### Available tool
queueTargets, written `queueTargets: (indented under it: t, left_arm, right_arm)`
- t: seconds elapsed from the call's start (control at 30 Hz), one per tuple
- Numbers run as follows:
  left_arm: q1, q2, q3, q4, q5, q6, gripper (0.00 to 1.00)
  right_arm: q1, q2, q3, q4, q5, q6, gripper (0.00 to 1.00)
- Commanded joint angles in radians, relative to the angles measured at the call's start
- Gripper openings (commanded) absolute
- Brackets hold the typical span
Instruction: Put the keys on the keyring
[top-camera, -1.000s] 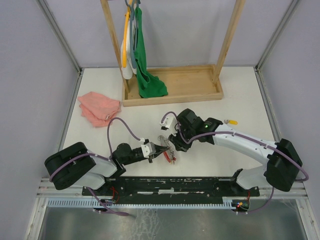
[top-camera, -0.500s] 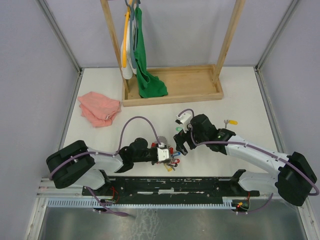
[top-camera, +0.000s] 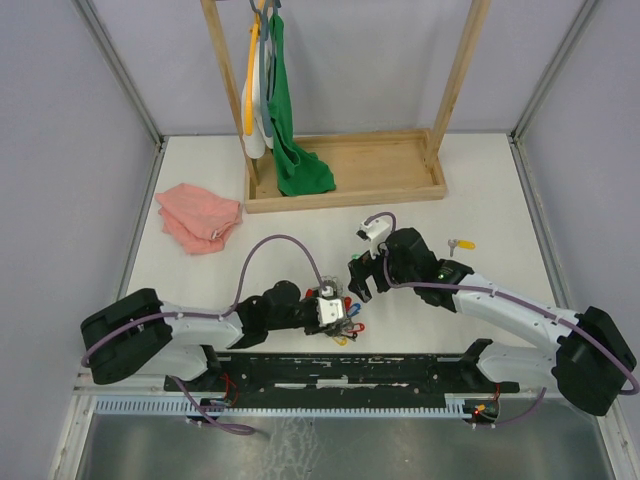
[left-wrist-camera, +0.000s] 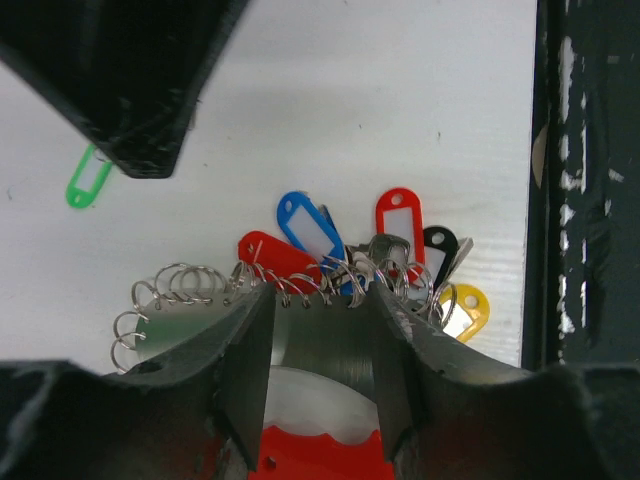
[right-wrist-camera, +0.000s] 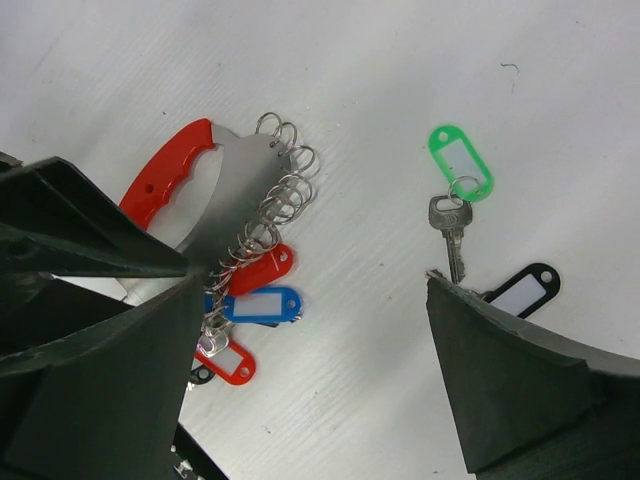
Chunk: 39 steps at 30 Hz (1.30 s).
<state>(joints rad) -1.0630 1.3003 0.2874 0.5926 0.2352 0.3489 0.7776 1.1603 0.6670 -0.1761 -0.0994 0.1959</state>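
Note:
I need to turn my left gripper, move it outward and close it on the wire rings by the farther red tag (left-wrist-camera: 239, 278), because the rings are outward of my gripper, where fewer keys crowd.
The keyring (left-wrist-camera: 325, 345), a red grip with a grey band strung with small wire rings, lies flat on the table (top-camera: 480, 180). Red, blue, black and yellow tagged keys (left-wrist-camera: 305, 225) fan out from its rings. My left gripper (left-wrist-camera: 320, 300) stands over the grey band, jaws parted, one finger on each side of it. In the right wrist view the keyring (right-wrist-camera: 165, 185) lies at the left. A loose green-tagged key (right-wrist-camera: 458, 170) and a black-tagged key (right-wrist-camera: 520, 290) lie by the right finger. My right gripper (right-wrist-camera: 312, 280) hangs wide open over bare table, holding nothing. A yellow-tagged key (top-camera: 462, 243) lies apart at the right.
A pink cloth (top-camera: 198, 217) lies at the left. A wooden rack with a tray base (top-camera: 345, 190) stands at the back, with a green cloth (top-camera: 290, 130) hanging from it. The black base rail (top-camera: 340, 370) runs along the near edge, close to the keyring.
My left gripper lowered the keyring and parted its jaws over it. My right gripper pulled back from the keyring and opened wide.

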Motion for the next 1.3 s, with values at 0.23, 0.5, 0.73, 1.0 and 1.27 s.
queueTargets:
  t: [0.23,0.5,0.73,1.0,1.27]
  left_arm:
    - [0.003,-0.159,0.034,-0.111,-0.239,-0.506,0.53]
    - [0.086,-0.066,0.065,-0.155,-0.245,-0.761,0.44]
    - [0.150,-0.008,0.027,-0.066,-0.207,-0.834,0.39]
    - [0.169,0.043,0.013,-0.023,-0.194,-0.853,0.39]
    - [0.191,0.134,-0.011,0.076,-0.193,-0.883,0.37]
  right_arm:
    - [-0.003,0.116,0.026,0.071,-0.108,-0.032,0.83]
    - [0.000,0.213,0.055,0.079,-0.218,0.066,0.62]
    - [0.045,0.301,0.081,0.077,-0.210,0.200,0.59]
    - [0.063,0.399,0.095,0.138,-0.229,0.284,0.53]
    - [0.078,0.429,0.109,0.206,-0.258,0.303,0.41]
